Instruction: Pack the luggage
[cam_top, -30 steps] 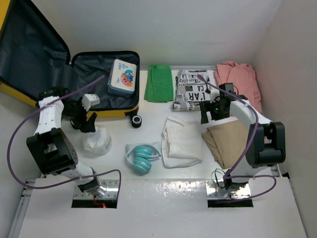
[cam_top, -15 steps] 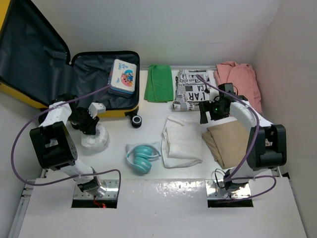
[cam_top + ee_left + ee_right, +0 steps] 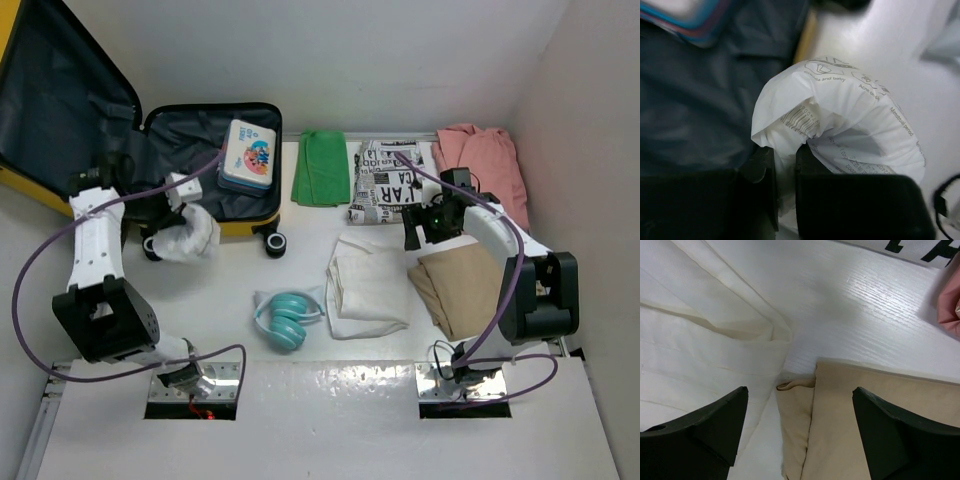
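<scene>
My left gripper is holding the packet (image 3: 190, 235), and the bare dark lining (image 3: 186, 147) beside the white-and-blue tin is outward and below. Next my left gripper will carry the packet outward, lower it and release it.
The luggage (image 3: 170, 135) lies open at the back left, a yellow shell with dark lining (image 3: 695, 100). My left gripper (image 3: 178, 222) is shut on a crumpled white printed packet (image 3: 190, 235), held just above the luggage's yellow front edge. In the left wrist view the packet (image 3: 850, 115) bulges out past the black fingers (image 3: 760, 170), pinched between them. My right gripper (image 3: 415, 232) stands open low over the table. Its jaws (image 3: 800, 415) straddle the corner of a folded beige cloth (image 3: 880, 405) next to a cream cloth (image 3: 700, 340).
A white-and-blue tin (image 3: 247, 155) sits inside the luggage. Along the back lie a green cloth (image 3: 322, 167), a newsprint-pattern cloth (image 3: 385, 185) and a pink cloth (image 3: 480, 160). Teal headphones (image 3: 288, 318), the cream cloth (image 3: 365, 285) and the beige cloth (image 3: 465, 285) lie nearer.
My left gripper came down on the white packet, shut on it and lifted it back toward the luggage's front edge. The right arm has hardly moved.
</scene>
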Motion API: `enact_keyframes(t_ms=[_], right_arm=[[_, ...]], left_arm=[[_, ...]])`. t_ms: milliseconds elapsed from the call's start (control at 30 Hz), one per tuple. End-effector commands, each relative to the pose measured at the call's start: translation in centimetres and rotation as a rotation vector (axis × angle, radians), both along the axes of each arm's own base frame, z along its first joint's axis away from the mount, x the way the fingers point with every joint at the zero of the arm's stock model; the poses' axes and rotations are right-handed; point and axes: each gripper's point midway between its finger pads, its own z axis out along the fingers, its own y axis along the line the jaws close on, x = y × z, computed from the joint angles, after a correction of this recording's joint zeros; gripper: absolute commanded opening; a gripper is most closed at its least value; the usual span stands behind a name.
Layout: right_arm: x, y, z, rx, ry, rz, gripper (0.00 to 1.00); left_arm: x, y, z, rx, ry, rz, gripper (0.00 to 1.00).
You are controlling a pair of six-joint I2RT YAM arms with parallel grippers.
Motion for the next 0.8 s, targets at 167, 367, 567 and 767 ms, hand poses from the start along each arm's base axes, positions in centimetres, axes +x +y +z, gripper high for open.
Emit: enact_keyframes(t_ms=[167, 367, 567, 767], right_arm=[[1.6, 0.6, 0.7, 0.01, -0.034, 0.024, 0.84], [3.8, 1.2, 1.5, 0.024, -0.064, 0.006, 0.84], [5.6, 1.1, 2.0, 0.014, -0.093, -0.009, 0.84], [6.1, 0.9, 1.7, -0.015, -0.091, -0.007, 0.84]], left_arm=[[11.5, -2.0, 14.5, -0.379, -0.269, 0.394, 0.0], [23.3, 6.1, 11.8, -0.485, -0.163, 1.003, 0.0], [29.9, 8.1, 7.6, -0.536, -0.173, 1.129, 0.0], [33.3, 9.6, -0.3, -0.427, -0.19, 1.284, 0.0]])
